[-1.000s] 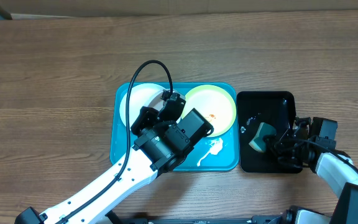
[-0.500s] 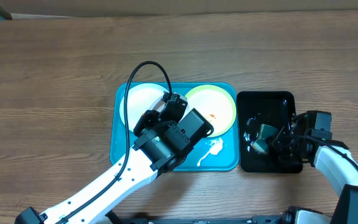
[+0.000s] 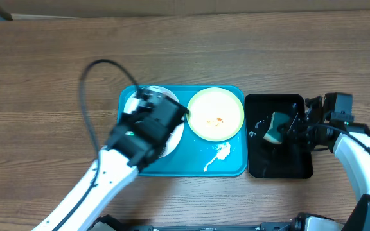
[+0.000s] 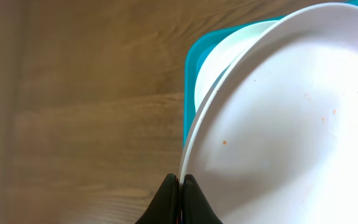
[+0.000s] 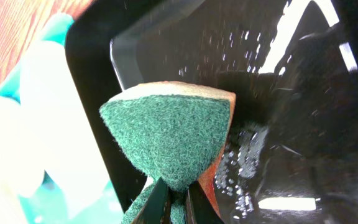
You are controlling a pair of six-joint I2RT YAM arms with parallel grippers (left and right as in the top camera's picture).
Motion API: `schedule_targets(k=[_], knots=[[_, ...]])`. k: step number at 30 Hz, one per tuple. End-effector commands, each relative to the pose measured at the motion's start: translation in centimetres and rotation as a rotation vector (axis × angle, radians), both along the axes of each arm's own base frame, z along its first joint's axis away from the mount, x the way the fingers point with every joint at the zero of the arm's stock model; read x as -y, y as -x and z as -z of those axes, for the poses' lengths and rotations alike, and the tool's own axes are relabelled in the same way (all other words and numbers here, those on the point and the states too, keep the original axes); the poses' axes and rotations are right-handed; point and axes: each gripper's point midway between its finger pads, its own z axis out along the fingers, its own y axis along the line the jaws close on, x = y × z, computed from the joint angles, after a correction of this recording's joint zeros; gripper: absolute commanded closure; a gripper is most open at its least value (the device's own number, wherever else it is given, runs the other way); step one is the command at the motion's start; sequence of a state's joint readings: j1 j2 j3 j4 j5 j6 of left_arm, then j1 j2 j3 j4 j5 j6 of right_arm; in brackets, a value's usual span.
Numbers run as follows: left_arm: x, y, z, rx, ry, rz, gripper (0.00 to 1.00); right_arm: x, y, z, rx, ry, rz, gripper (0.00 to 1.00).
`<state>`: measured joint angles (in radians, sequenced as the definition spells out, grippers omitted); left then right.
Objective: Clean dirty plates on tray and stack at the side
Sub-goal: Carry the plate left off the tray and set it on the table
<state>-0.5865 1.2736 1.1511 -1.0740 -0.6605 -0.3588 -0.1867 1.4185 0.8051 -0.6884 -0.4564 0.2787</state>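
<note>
I need to move my left gripper to the left in the overhead view and down, and release the plate on the tabletop beside the tray [image 3: 71,133], because it's clear there.
The blue tray [image 3: 236,168] holds a pale yellow-green plate [image 3: 216,114] with orange smears on its right half. My left gripper [image 3: 137,102] is over the tray's left half, shut on the rim of a white plate [image 3: 174,133]. In the left wrist view the jaws [image 4: 181,186] pinch that tilted white plate [image 4: 278,124], which has small orange specks. A second white plate [image 4: 229,53] lies under it on the tray [image 4: 190,93]. My right gripper [image 3: 286,130] is shut on a green sponge [image 3: 275,128], which also shows in the right wrist view [image 5: 173,134] between the jaws [image 5: 178,199].
A glossy black tray [image 3: 281,165] with water drops stands right of the blue tray; it fills the right wrist view [image 5: 291,93]. A white smear [image 3: 220,154] lies on the blue tray's front right. Wooden table surrounds both trays.
My left arm has swung left with the white plate, uncovering the yellow-green plate. My right gripper has moved the sponge up and toward the back of the black tray.
</note>
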Motion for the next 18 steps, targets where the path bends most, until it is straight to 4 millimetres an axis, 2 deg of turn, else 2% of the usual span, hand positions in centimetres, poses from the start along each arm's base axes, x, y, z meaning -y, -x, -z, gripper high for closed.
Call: schedule_targets(k=[1, 9, 14, 18], knots=[[-0.3, 0.3, -1.0, 0.006, 0.230, -0.076, 0.96, 0.8, -0.2, 0.0, -0.006, 0.116, -0.021, 0.96], [-5.4, 0.2, -0.5, -0.017, 0.390, -0.277, 0.96, 0.8, 0.7, 1.2, -0.054, 0.330, -0.074, 0.96], [-9.4, -0.1, 0.1, -0.001, 0.438, -0.428, 0.96, -0.7, 0.7, 1.2, -0.038, 0.338, -0.125, 0.96], [-12.8, -0.1, 0.9, 0.002, 0.485, -0.554, 0.96, -1.0, 0.7, 1.2, -0.037, 0.338, -0.137, 0.96]])
